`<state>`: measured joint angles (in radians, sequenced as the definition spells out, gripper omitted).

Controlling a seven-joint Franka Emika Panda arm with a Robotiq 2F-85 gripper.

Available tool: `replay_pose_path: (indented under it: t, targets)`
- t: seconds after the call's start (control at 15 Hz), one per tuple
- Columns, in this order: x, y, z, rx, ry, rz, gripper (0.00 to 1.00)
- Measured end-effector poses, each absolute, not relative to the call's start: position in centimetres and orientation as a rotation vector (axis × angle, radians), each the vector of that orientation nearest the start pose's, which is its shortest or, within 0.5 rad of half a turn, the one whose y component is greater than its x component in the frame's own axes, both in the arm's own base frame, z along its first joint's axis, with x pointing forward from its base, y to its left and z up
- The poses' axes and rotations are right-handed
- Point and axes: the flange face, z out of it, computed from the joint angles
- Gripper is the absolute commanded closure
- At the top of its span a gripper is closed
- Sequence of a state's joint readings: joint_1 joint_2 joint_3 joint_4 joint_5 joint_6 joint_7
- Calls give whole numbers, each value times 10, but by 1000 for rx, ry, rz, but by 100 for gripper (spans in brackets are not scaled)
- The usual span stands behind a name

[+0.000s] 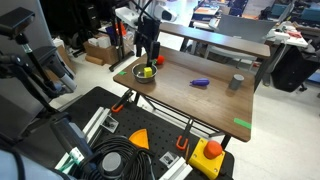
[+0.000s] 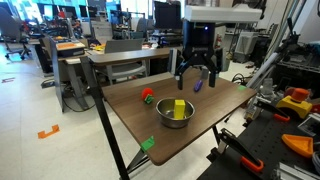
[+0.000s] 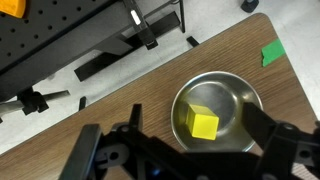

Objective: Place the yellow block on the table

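Note:
My open gripper should next go down into the metal bowl and close its fingers on opposite sides of the yellow block [image 3: 204, 124], because the block is low inside the bowl.
The yellow block [image 3: 204, 124] lies inside a metal bowl [image 3: 243, 93] on the dark brown wood table [image 3: 120, 100]. It also shows in both exterior views [image 1: 148, 71] [image 2: 179, 108], in the bowl [image 1: 138, 76] [image 2: 163, 113]. My gripper [image 3: 185, 140] is open and empty, hanging just above the bowl with a finger on each side of the block. In the exterior views the gripper [image 1: 148, 58] [image 2: 198, 78] is above the bowl.
On the table [image 1: 215, 100] are a small purple object [image 1: 200, 83] and a grey cup [image 1: 236, 82]. A small red piece [image 2: 147, 96] lies near the bowl. Green tape [image 3: 271, 54] marks the table edge. A yellow box with a red button [image 1: 209, 156] sits nearby.

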<state>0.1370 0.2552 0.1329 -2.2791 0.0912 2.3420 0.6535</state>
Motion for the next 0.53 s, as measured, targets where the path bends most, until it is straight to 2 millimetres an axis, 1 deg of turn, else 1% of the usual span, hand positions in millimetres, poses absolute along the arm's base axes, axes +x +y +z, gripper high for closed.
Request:
replay_pose_path:
  t: [0.53]
  targets:
    - [528,158,190,-3129,707,303,0]
